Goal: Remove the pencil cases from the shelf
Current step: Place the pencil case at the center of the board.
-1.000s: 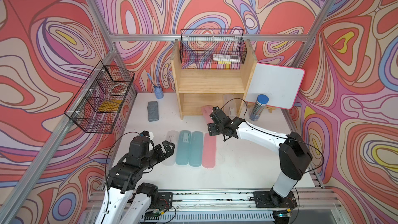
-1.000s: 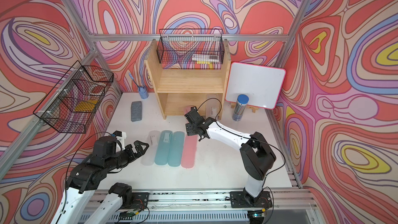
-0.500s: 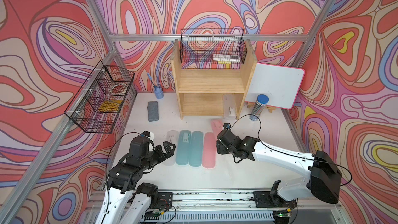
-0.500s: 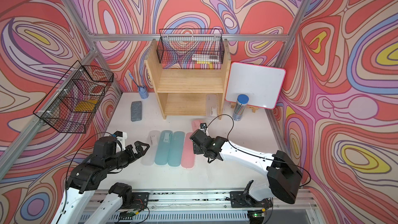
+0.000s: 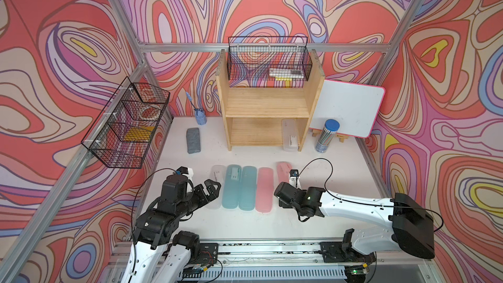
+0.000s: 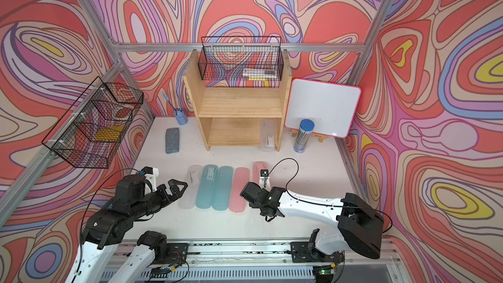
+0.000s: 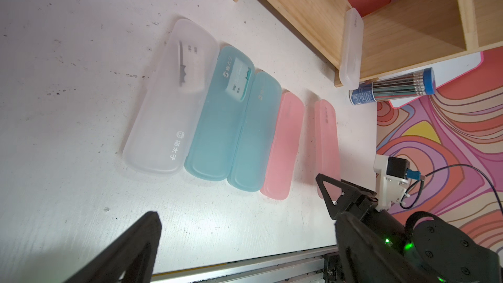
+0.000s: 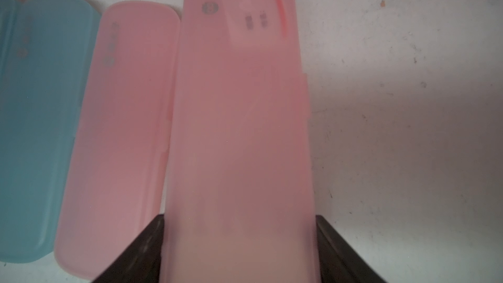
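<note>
The second pink case is still hanging raised, so the robot's right gripper will next lower it onto the tabletop (image 5: 275,180) beside the row's pink case and release its near end.
The pine shelf (image 5: 265,104) stands at the back; one frosted clear pencil case (image 5: 290,134) leans at the right end of its lower tier. On the table in front lie a clear case (image 5: 216,186), two teal cases (image 5: 231,186) (image 5: 247,189) and a pink case (image 5: 264,189), side by side. My right gripper (image 8: 239,219) is shut on the near end of a second pink case (image 5: 283,171), just right of that row; whether it touches the table I cannot tell. My left gripper (image 5: 211,189) stands open and empty by the clear case's near end.
A grey felt eraser (image 5: 193,140) and a blue pen cup (image 5: 201,117) sit left of the shelf. A blue-capped pencil tube (image 5: 326,136) and a whiteboard (image 5: 348,107) stand to its right. Black wire baskets hang on the left wall (image 5: 128,123) and above the shelf (image 5: 268,61).
My right arm has drawn back from the shelf's lower tier toward the table's front, carrying the pink case to the right of the row. The left arm has not moved.
</note>
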### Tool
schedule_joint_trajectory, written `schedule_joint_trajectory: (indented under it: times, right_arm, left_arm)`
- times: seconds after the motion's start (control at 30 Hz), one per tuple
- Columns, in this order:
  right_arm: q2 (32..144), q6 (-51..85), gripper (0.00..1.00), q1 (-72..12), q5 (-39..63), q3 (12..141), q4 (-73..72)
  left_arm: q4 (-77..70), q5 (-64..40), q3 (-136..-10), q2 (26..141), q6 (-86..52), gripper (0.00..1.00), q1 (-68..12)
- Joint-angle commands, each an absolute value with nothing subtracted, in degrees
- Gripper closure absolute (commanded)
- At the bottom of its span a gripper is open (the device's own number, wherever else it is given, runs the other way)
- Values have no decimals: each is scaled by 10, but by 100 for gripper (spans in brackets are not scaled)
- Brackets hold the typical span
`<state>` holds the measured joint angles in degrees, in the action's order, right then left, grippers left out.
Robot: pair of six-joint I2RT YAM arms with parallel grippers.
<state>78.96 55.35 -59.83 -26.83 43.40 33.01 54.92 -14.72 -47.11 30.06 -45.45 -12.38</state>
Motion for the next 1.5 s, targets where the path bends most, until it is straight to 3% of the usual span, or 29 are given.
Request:
schedule_joint_trajectory:
  times: [0.0,0.7,1.07,1.47]
  right_arm:
    - [797,594,34,-610,-298,423,294]
    - [877,655,31,-652,-291,398,234]
    - [880,654,10,-654,-291,434,285]
    - [807,584,4,-643,-314,504,374]
  left_arm:
    - [566,-135,-465,293,-451,1,-121]
    - [571,-134,-456,285,-455,1,-121]
    - [569,-132,-454,279,-459,1,-121]
    - [548,-141,-446,282,-452,1,-121]
